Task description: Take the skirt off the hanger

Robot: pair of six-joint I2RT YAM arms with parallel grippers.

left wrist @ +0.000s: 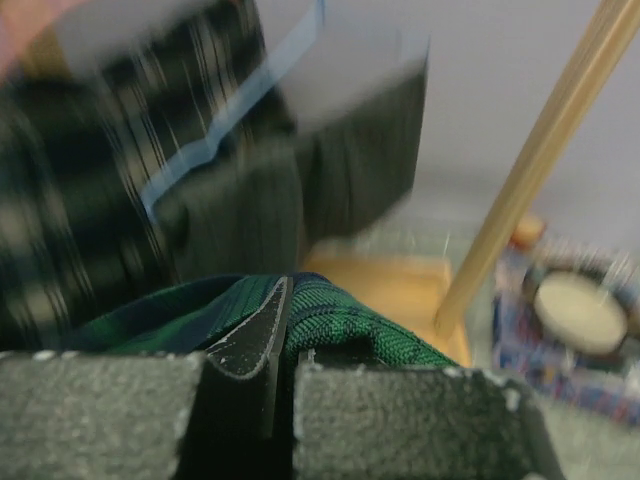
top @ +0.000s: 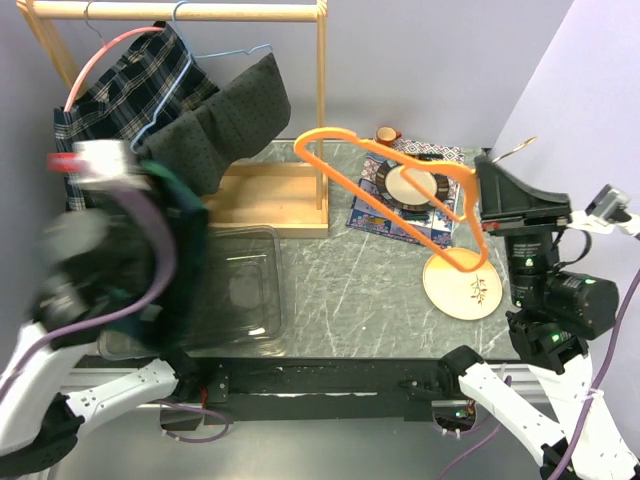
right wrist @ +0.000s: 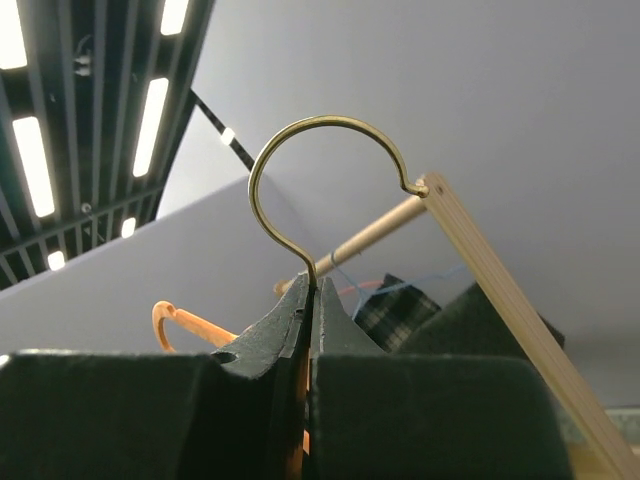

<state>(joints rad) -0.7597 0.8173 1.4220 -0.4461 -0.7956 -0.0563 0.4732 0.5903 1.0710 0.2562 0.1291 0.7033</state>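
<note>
My left gripper tilts down over the clear bin (top: pixel 215 292) next and releases the fold, since the skirt is off the orange hanger.
The dark green plaid skirt (top: pixel 190 260) hangs off my left gripper (top: pixel 165 215), clear of the hanger and over a clear bin. The left arm is motion-blurred. In the left wrist view my left gripper (left wrist: pixel 285 300) is shut on a fold of the skirt (left wrist: pixel 340 320). The orange hanger (top: pixel 400 180) is bare and held in the air above the table's right half. My right gripper (top: pixel 492 185) is shut on its brass hook (top: pixel 515 150). In the right wrist view the jaws (right wrist: pixel 312 295) pinch the hook's stem (right wrist: pixel 320 150), with the orange hanger's end (right wrist: pixel 180 320) behind.
A wooden clothes rack (top: pixel 322 100) stands at the back left. It carries a plaid garment (top: pixel 120 90) on a pink hanger and a dark dotted garment (top: pixel 230 120) on a blue one. A clear bin (top: pixel 240 290), a round wooden plate (top: pixel 462 285) and a patterned mat (top: pixel 375 210) lie on the table.
</note>
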